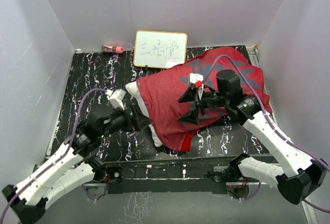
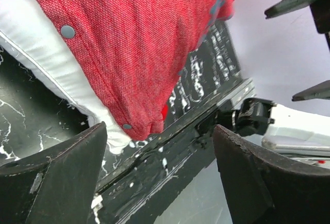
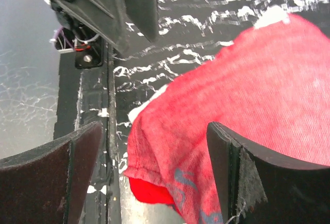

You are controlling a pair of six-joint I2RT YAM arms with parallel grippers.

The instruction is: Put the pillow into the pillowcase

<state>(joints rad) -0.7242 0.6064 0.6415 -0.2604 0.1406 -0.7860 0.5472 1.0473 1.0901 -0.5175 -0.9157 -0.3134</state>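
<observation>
The pillow's bare near corner (image 1: 155, 138) (image 2: 114, 133) is below my left gripper's fingers and to their right in the top view, so my left gripper should next lower toward the pillowcase's hem, onto that corner.
The red pillowcase (image 1: 201, 87) lies crumpled over the middle of the black table, drawn over most of the white pillow (image 1: 135, 94). A strip of pillow shows along the case's left open edge, beside the snap-studded hem (image 2: 67, 31). My left gripper (image 1: 144, 120) stands open just left of that edge, nothing between its fingers (image 2: 77, 167). Open as well, my right gripper (image 1: 186, 108) hovers over the case's middle and points left. Red cloth (image 3: 206, 131) lies below its spread fingers (image 3: 232, 162), not pinched. The pillow (image 2: 46, 59) peeks out under the hem.
A small framed whiteboard (image 1: 160, 49) leans on the back wall, with a pink object (image 1: 112, 48) to its left. White walls close in three sides. A black rail (image 1: 180, 165) runs along the near table edge. The left gripper's body (image 3: 103, 7) shows in the right wrist view.
</observation>
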